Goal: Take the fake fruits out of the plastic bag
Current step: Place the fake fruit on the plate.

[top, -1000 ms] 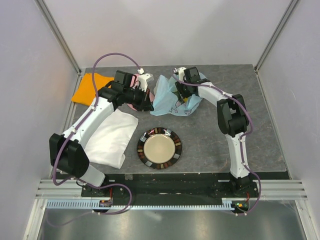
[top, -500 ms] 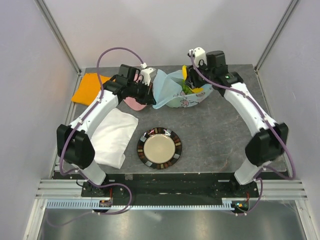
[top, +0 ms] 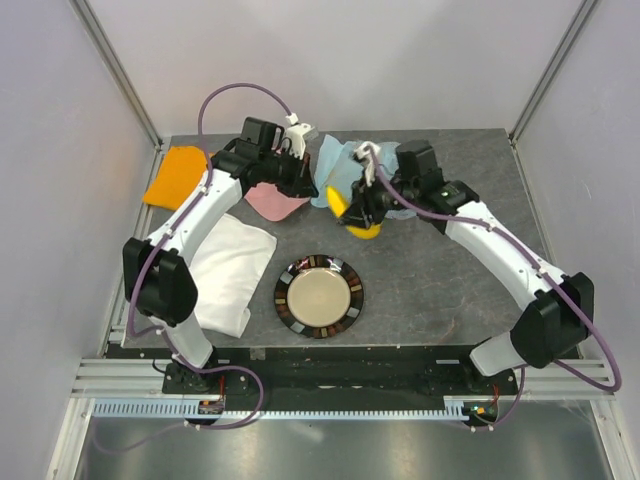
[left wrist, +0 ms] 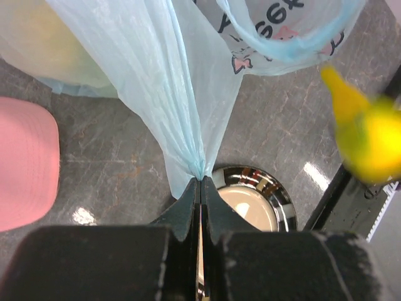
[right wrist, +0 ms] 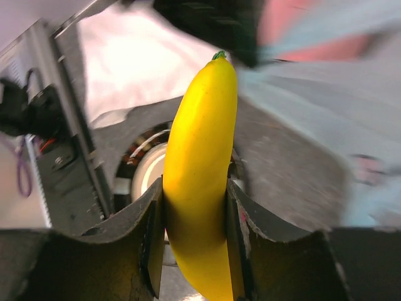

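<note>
My right gripper brings the banana back and down onto the near side of the dark-rimmed plate [top: 319,315] [right wrist: 136,184] next, since the plate is empty.
The light-blue plastic bag [top: 333,168] lies at the back of the table, and my left gripper [top: 300,172] is shut on a gathered fold of it. In the left wrist view the film [left wrist: 169,94] fans up from the closed gripper [left wrist: 200,180], and a pale yellow fruit [left wrist: 50,44] shows through it. My right gripper [top: 362,205] is shut on a yellow banana [top: 360,226], held outside the bag, in front of it. In the right wrist view the banana [right wrist: 200,157] stands between the fingers [right wrist: 241,232]. Other fruits are not in plain view.
A dark-rimmed plate [top: 349,307] sits in the middle front, also seen under the banana [right wrist: 147,172]. A white folded cloth [top: 225,275] lies at the left, an orange cloth [top: 178,175] at the back left, and a pink item [top: 275,202] under the left gripper.
My right gripper has lifted the banana out of the bag and swung it forward, toward the plate. The left gripper kept its hold on the bag, which now lies flatter.
</note>
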